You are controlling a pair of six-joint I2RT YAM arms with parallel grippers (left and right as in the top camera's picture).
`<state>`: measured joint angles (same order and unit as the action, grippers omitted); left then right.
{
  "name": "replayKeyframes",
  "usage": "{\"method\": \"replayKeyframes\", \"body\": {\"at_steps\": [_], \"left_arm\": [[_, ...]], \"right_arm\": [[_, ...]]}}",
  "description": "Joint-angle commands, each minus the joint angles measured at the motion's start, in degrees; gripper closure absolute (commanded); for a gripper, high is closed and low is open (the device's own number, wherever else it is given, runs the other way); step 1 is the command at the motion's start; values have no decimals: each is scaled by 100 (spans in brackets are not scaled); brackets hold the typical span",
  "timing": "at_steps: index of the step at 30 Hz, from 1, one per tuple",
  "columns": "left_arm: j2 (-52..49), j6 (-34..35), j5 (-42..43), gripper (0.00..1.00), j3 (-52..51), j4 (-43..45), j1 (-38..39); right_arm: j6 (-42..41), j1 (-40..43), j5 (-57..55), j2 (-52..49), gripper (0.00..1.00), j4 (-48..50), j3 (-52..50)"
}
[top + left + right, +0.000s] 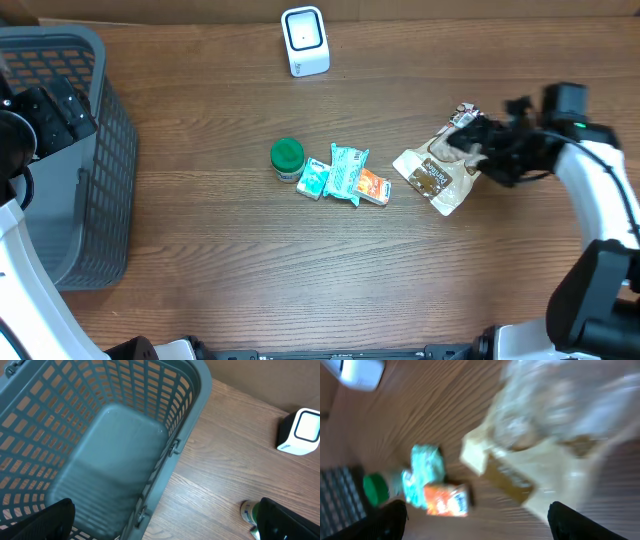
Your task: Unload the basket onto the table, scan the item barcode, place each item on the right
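Observation:
My right gripper lowers to the bag [435, 178] next, then slides toward the orange box onto the bag's arm-side edge.
A crumpled clear and brown snack bag [435, 178] lies on the wooden table right of centre, large and blurred in the right wrist view [545, 450]. My right gripper [478, 152] hovers at the bag's right end, open, with nothing between its fingers [485, 525]. A white scanner [305, 42] stands at the table's far edge and also shows in both wrist views [300, 432] [360, 371]. My left gripper [55, 110] hangs open and empty over the grey basket [162, 527].
A green-lidded jar [287, 157], teal packets [345, 172] and an orange box [373, 187] lie in a row at the table's middle. The grey mesh basket [100, 180] fills the left side, and nothing shows inside it in the left wrist view.

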<state>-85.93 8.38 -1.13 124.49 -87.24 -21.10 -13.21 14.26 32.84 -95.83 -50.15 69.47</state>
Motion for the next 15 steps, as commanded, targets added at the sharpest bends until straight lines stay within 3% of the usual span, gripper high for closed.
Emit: {"method": "replayKeyframes", "body": {"at_steps": [1,15], "left_arm": [[-31,-90,-37,0,39,22,-24],[-31,-90,-37,1,39,22,-24]], "right_arm": [[114,363,-26,-155,4,94,-146],[133,621,-343,-1113,0,1294,-616]]}}
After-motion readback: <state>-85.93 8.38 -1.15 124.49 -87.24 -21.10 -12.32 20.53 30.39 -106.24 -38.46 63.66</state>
